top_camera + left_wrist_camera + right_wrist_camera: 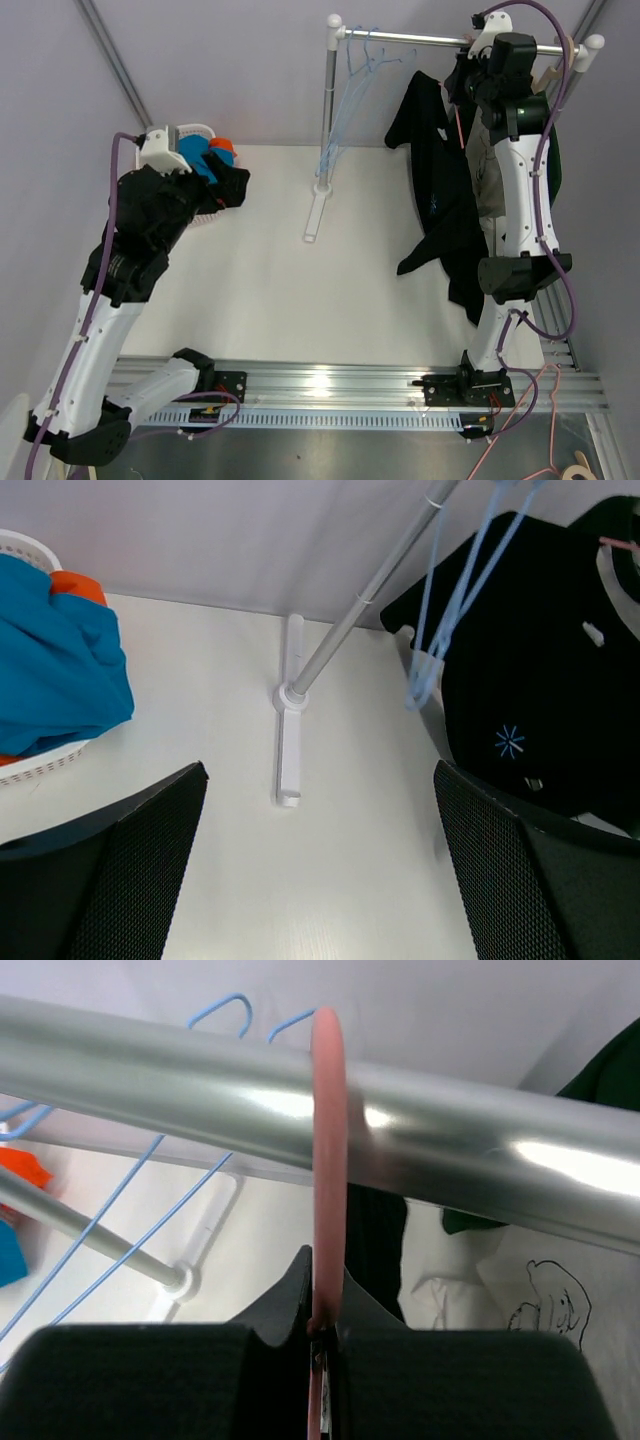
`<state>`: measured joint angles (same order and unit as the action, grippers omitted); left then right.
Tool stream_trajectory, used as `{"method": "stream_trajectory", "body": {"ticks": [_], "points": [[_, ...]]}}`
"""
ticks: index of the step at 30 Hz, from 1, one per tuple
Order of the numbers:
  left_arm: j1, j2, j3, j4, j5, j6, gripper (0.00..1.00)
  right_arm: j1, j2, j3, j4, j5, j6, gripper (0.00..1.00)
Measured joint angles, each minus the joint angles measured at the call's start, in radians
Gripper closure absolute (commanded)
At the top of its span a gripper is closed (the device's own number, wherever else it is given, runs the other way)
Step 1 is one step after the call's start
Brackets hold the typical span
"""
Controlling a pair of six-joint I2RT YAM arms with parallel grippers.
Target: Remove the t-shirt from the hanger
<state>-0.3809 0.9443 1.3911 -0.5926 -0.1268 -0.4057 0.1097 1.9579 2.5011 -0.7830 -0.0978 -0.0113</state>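
Observation:
The black t-shirt is still on its hanger, right of my left gripper in the top view. The gripper swings across and back next, turning onto the t-shirt's lower cloth (pixel 440 250).
A black t-shirt (pixel 440 200) with a small blue star print (pixel 509 742) hangs from a pink hanger (pixel 327 1160), whose hook sits over the silver rail (pixel 150 1060). My right gripper (pixel 325 1305) is up at the rail (pixel 440 40), shut on the hanger's hook just below the bar. In the top view that gripper (pixel 478 75) is partly hidden by its own wrist. My left gripper (pixel 320 775) hangs open over the bare table, left of the rack, with nothing between its fingers. In the top view it (pixel 235 185) is beside the basket.
Several empty blue hangers (pixel 350 80) hang at the rail's left end, above the rack's post and foot (pixel 290 720). A white basket (pixel 40 765) with blue and orange cloth (pixel 60 670) stands at the far left. A white printed garment (pixel 520 1290) hangs behind the black one.

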Motion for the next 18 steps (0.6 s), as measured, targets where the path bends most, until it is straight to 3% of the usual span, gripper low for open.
{"method": "stream_trajectory", "body": {"ticks": [5, 12, 18], "points": [[-0.145, -0.001, -0.001, 0.035, -0.009, 0.093, 0.01, 0.005, -0.027, 0.026, 0.002, -0.029, 0.029, 1.0], [-0.411, -0.035, -0.032, 0.124, -0.041, 0.242, 0.0, 0.019, -0.204, -0.038, 0.001, -0.032, 0.061, 1.0], [-0.776, -0.041, -0.161, 0.324, -0.17, 0.423, 0.01, 0.071, -0.462, -0.332, 0.014, 0.223, 0.245, 1.0]]}}
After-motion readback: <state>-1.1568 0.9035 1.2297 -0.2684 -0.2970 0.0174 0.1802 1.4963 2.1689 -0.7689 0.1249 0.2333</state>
